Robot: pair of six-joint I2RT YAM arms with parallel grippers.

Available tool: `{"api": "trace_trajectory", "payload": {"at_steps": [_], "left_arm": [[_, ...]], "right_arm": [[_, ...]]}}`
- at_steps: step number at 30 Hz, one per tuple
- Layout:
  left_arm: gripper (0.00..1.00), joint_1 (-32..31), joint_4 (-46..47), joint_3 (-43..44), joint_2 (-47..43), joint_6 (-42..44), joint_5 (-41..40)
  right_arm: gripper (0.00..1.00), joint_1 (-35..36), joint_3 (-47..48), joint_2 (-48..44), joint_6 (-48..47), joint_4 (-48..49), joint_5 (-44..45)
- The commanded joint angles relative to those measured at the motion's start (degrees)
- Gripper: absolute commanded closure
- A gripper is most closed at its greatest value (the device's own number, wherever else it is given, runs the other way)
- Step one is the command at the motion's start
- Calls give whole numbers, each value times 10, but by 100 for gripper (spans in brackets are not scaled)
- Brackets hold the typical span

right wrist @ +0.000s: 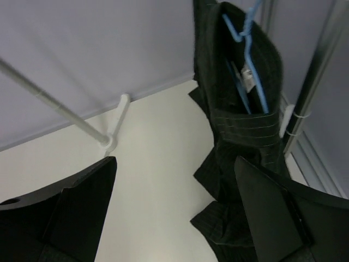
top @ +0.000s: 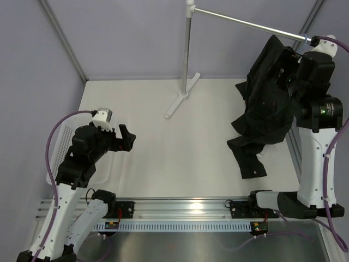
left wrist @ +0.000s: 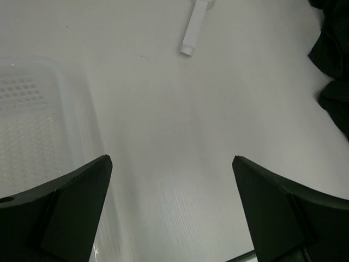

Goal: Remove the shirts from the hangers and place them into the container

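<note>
The shirt's near collar edge (right wrist: 248, 126) is to my right gripper's right in the wrist view, so it should move there to bring cloth between its fingers.
The black pinstriped shirt (top: 266, 106) hangs from the rail at the right, and its lower part trails onto the table. In the right wrist view the shirt (right wrist: 240, 120) is still on the light-blue wire hanger (right wrist: 248, 52), which shows inside the collar. My right gripper (right wrist: 174, 159) is open and empty; it sits just beside the shirt, with the cloth in front of its right finger. My left gripper (top: 126, 137) (left wrist: 171, 158) is open over bare table, with nothing between its fingers. The white mesh container (left wrist: 38, 114) lies at the table's left edge (top: 59, 143), partly under my left arm.
A silver rail (top: 245, 23) runs from a vertical pole (top: 187, 49) to a second pole at the right. The pole's white foot (top: 179, 101) rests on the table's far middle. Frame posts stand close behind the shirt on the right.
</note>
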Motion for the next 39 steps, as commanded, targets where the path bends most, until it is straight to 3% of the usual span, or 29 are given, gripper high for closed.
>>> {"api": "trace_trajectory", "payload": {"at_steps": [1,8,15,26,27,34,39], "left_arm": [[1,-2,108,-49,-31,-21,53],[1,-12,138,-106,-62,-12,27],[1,-23,137,-117,-76,-15,31],[1,-23,137,-119,-76,-19,27],[1,-23,137,-120,-77,-19,25],[1,-23,138,-122,-76,-20,23],[1,-23,137,-124,-77,-20,20]], "right_arm": [[1,-57,44,22,-14,-24,65],[7,-145,0,50,-20,23,5],[23,-175,-57,74,-46,73,-70],[57,-175,-93,70,-90,111,-122],[67,-175,-93,68,-97,115,-125],[100,-175,-84,30,-119,145,-152],[100,-175,-72,1,-143,170,-174]]}}
